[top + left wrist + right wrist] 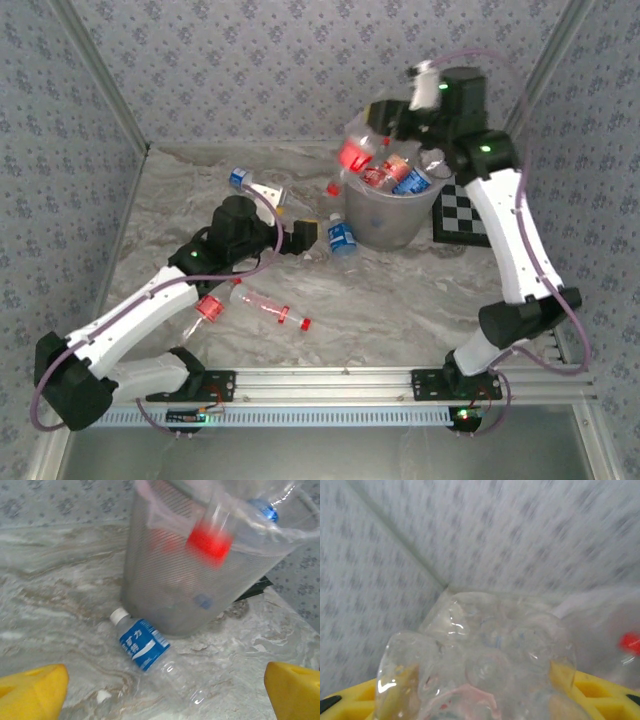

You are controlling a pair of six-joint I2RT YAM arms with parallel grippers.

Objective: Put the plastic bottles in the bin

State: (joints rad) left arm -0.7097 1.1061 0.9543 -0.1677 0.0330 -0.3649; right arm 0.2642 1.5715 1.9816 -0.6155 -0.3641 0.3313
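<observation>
The clear bottle still sticks out over the bin's rim. My right gripper needs to move farther over the bin's opening [394,172] below it, then go down and let go of the bottle.
The grey bin [392,218] stands at the back middle, heaped with several bottles. Above its left rim, my right gripper [388,124] is shut on a clear bottle [357,150] with a red label. In the right wrist view that bottle's clear base [485,650] sits between the yellow fingers [600,692]. A blue-labelled, white-capped bottle [342,237] lies against the bin's foot. My left gripper [303,238] is open just left of it. In the left wrist view this bottle [144,645] lies ahead between the spread fingers [30,692], below the bin [165,570].
More bottles lie on the marble table: one with a blue cap [243,181] at the back left and two with red caps [273,306] [209,306] near my left arm. The red cap by the bin belongs to the bottle in my right gripper. A checkerboard [462,215] lies right of the bin.
</observation>
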